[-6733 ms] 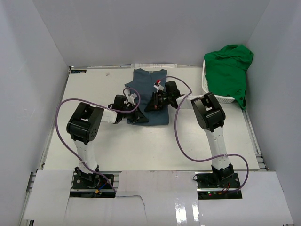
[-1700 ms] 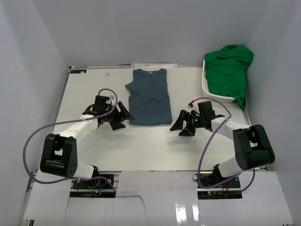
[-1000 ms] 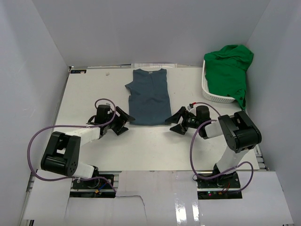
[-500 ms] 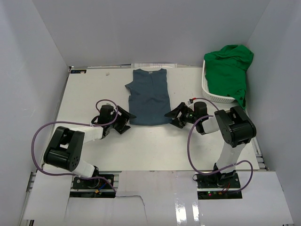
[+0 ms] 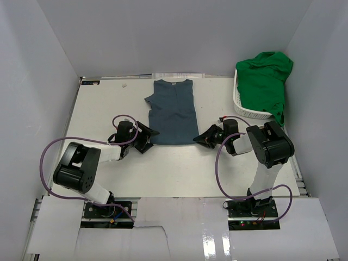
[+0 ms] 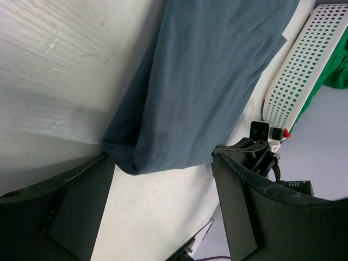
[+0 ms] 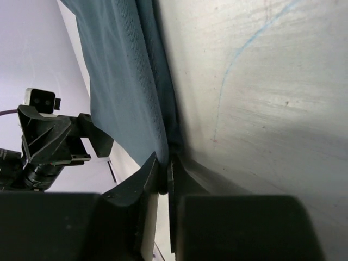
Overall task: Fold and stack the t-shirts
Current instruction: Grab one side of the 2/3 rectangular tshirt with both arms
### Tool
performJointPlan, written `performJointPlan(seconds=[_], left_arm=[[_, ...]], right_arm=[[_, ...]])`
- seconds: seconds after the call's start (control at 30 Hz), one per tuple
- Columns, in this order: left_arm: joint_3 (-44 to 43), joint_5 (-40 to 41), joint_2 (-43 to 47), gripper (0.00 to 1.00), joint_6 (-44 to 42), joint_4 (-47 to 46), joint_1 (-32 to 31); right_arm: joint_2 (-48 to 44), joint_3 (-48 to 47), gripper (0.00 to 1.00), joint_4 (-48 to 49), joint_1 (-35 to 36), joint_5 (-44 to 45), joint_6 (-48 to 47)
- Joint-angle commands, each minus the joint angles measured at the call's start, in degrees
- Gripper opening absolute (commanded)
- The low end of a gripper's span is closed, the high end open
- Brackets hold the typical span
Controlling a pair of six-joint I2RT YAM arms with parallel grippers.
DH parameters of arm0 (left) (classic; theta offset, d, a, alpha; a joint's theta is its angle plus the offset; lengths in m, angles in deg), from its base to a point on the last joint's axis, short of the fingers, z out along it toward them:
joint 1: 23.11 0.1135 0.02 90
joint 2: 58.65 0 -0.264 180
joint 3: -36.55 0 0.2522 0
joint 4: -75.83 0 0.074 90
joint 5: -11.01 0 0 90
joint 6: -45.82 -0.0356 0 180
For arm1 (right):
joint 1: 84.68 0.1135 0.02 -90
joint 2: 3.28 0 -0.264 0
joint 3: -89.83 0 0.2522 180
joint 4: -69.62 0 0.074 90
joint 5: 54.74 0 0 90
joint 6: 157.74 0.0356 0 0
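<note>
The t-shirt's free near corner (image 5: 153,142) (image 6: 126,157) lies to the left in the left wrist view, by one finger of my left gripper, so that gripper needs to shift there next and close.
A dark slate-blue t-shirt (image 5: 173,111) lies folded lengthwise on the white table, collar to the far side. My right gripper (image 5: 200,139) is at its near right corner, shut on the hem; in the right wrist view the jaws (image 7: 163,176) pinch the blue cloth (image 7: 122,76). My left gripper (image 5: 147,136) stands open at the near left corner. In the left wrist view that corner (image 6: 130,157) sits just inside the left gripper (image 6: 163,201), close to one finger (image 6: 70,206). A bright green t-shirt (image 5: 265,79) is heaped in the basket.
The white lattice basket (image 5: 243,109) stands at the back right against the wall, with the green cloth hanging over its right side. White walls close in the table on three sides. A pale strip (image 5: 176,75) lies at the far edge behind the collar.
My right gripper slid left to the blue shirt's near right corner and closed on the hem. My left gripper crept right toward the near left corner and stayed open.
</note>
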Motion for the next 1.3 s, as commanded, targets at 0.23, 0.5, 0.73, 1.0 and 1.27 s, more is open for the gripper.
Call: performJointPlan(seconds=[0.23,0.5,0.73,1.0,1.27], left_arm=[[2.64,1.98,-2.61,0.81,1.18,2.93,-0.68],[6.59,4.87,0.73,0.76,2.85,3.11,-0.76],[5.46,4.7,-2.08,0.53,2.85,3.02,-0.76],[3.17,5.4,-6.39,0.5,1.79,2.93,-0.68],[3.87,6.81,-5.69,0.0,0.3,2.93,-0.5]], right_arm=[[0.47,-0.89,0.08,-0.4,0.21,0.79,-1.02],[0.29,-1.16,0.08,-0.75,0.39,0.79,-1.64],[0.29,-0.98,0.08,-0.57,0.39,0.53,-1.72],[-0.06,-0.54,0.08,-0.49,0.39,0.35,-1.81],[-0.76,-0.45,0.08,-0.93,0.39,0.53,-2.52]])
